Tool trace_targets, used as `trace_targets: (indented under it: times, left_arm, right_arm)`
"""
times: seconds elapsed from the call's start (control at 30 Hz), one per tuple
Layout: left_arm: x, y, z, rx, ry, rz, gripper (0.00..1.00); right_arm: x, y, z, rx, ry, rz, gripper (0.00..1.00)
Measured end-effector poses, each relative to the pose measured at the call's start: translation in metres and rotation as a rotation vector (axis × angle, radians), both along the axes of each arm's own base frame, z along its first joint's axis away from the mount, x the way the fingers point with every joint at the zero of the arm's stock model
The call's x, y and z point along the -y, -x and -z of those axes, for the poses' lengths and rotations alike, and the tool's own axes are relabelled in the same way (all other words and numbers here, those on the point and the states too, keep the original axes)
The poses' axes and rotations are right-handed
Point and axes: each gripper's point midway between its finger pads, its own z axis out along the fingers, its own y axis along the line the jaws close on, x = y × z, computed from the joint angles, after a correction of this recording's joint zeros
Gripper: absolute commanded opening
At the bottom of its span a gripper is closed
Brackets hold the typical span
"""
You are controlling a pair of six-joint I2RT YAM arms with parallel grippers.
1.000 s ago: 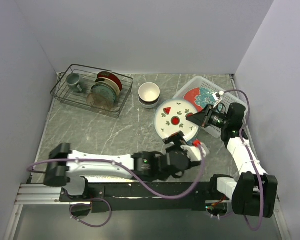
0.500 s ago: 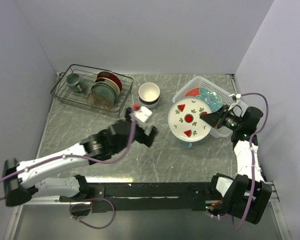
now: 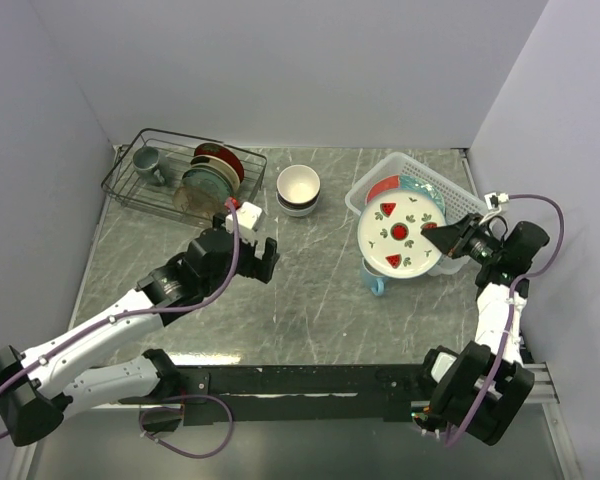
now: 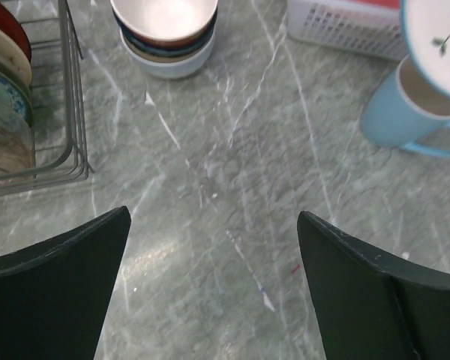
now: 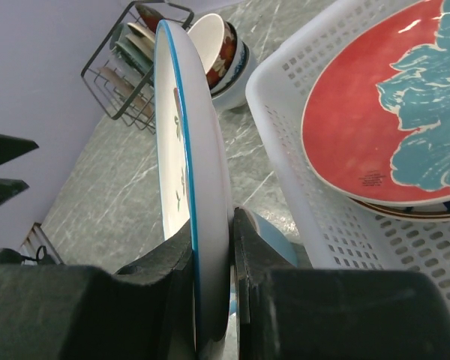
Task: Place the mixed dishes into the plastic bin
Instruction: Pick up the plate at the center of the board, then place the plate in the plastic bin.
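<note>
I need to move my right gripper outward and down to let go of the white plate onto the red and teal plate (image 3: 410, 185) (image 5: 390, 120), because that plate is below and outward of the gripper.
My right gripper (image 3: 442, 238) is shut on the rim of the white plate with red fruit marks (image 3: 401, 233) and holds it in the air over the near left edge of the white plastic bin (image 3: 458, 186). In the right wrist view the plate (image 5: 199, 202) stands edge-on between the fingers, beside the bin (image 5: 337, 202), which holds a red and teal plate (image 5: 390, 120). A light blue mug (image 3: 373, 278) stands on the table under the plate; it also shows in the left wrist view (image 4: 409, 105). Stacked bowls (image 3: 299, 189) sit mid-table. My left gripper (image 3: 260, 260) is open and empty above the table.
A black wire rack (image 3: 176, 180) at the back left holds a grey-green mug (image 3: 146, 160) and several upright plates (image 3: 212, 178). Grey walls close in the table at the left, back and right.
My right gripper has carried the fruit plate right and back, toward the bin. My left arm has swung far left, away from the plate, and now hangs over mid-table, open.
</note>
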Motion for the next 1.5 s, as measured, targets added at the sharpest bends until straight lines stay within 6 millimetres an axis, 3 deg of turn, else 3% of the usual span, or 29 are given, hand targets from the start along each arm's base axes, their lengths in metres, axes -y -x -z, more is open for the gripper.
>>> trace_targets:
  times: [0.3, 0.87, 1.17, 1.5]
  left_arm:
    - [-0.021, 0.000, -0.001, 0.034, -0.054, -0.055, 0.99]
    - [-0.027, -0.001, 0.003, 0.042, -0.083, -0.071, 0.99]
    - [-0.028, -0.002, 0.004, 0.041, -0.086, -0.075, 0.99]
    - [-0.031, -0.002, 0.008, 0.041, -0.099, -0.075, 0.99]
  right_arm:
    - [0.008, -0.005, 0.004, -0.047, -0.012, 0.019, 0.00]
    - [0.062, -0.060, -0.002, -0.219, -0.012, 0.196, 0.00]
    - [0.088, -0.087, 0.018, -0.351, -0.050, 0.319, 0.00]
    - [0.084, -0.125, 0.038, -0.436, -0.039, 0.331, 0.02]
